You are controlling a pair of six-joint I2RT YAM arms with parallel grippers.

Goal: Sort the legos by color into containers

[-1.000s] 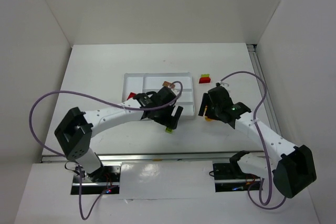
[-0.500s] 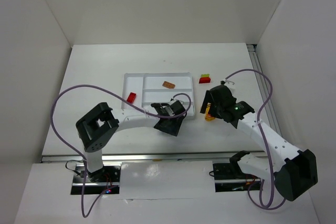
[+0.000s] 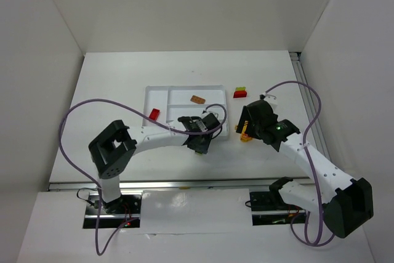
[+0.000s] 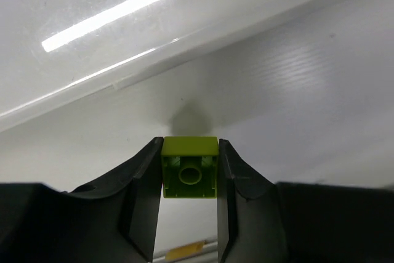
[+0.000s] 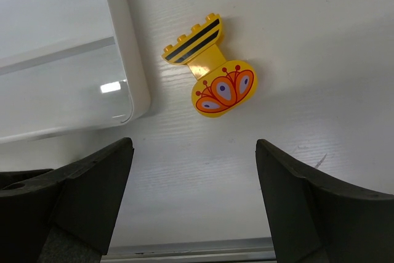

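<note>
Next, my left gripper rises outward over the tray's near side and lowers to release the lime green lego in the middle long section (image 3: 186,112). This is because red and orange-brown lie in other sections.
My left gripper (image 4: 189,180) is shut on a lime green lego (image 4: 189,173), hollow underside toward the camera, just above the table in front of the white tray (image 3: 159,94). From above, that gripper (image 3: 199,146) sits at the tray's near edge. A red lego (image 3: 154,114) lies in the tray's tall left section and an orange-brown one (image 3: 197,99) in a long section. My right gripper (image 5: 192,152) stands open over bare table, just short of a yellow piece with orange markings (image 5: 209,75) that lies beside the tray's right wall (image 5: 126,60).
A red lego with a green one on it (image 3: 241,93) lies right of the tray's far corner. White walls close in the table on the left, back and right. A metal rail (image 3: 184,183) runs along the near edge.
My left gripper has closed on the lime green lego in front of the tray, after its arm swung down from over the tray. The right gripper has barely moved and stays open.
</note>
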